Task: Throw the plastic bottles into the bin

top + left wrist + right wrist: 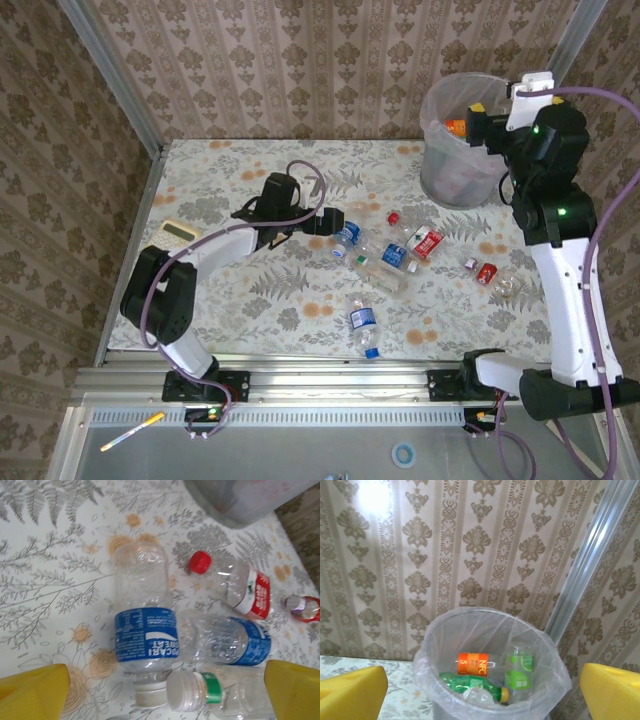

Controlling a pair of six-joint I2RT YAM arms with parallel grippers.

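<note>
My left gripper will next go down to the blue label of the nearest clear bottle point(347, 233) point(146, 635), because the bottle still lies on the table below my spread yellow fingers.
The bin point(450, 180) stands at the table's far right, grey and lined with a clear bag. In the right wrist view the bin point(445, 635) holds an orange-labelled bottle point(477, 664), a green bottle point(470, 685) and a green-labelled clear one point(520, 672). My right gripper point(478, 120) hovers open at the rim with nothing between its yellow fingers point(350, 690). My left gripper point(318, 222) is open low over the table, its fingers point(32, 690) on either side of a blue-labelled bottle point(145, 630) and a white-capped bottle with a green ring point(200, 692). Another blue-labelled bottle point(230, 640) lies just beyond them.
More bottles lie loose mid-table: a red-capped, red-labelled one point(425, 240), a small red-labelled one and a blue-labelled one point(365, 325) near the front edge. A yellow calculator point(178, 231) lies at the left. Patterned walls close in the back and sides.
</note>
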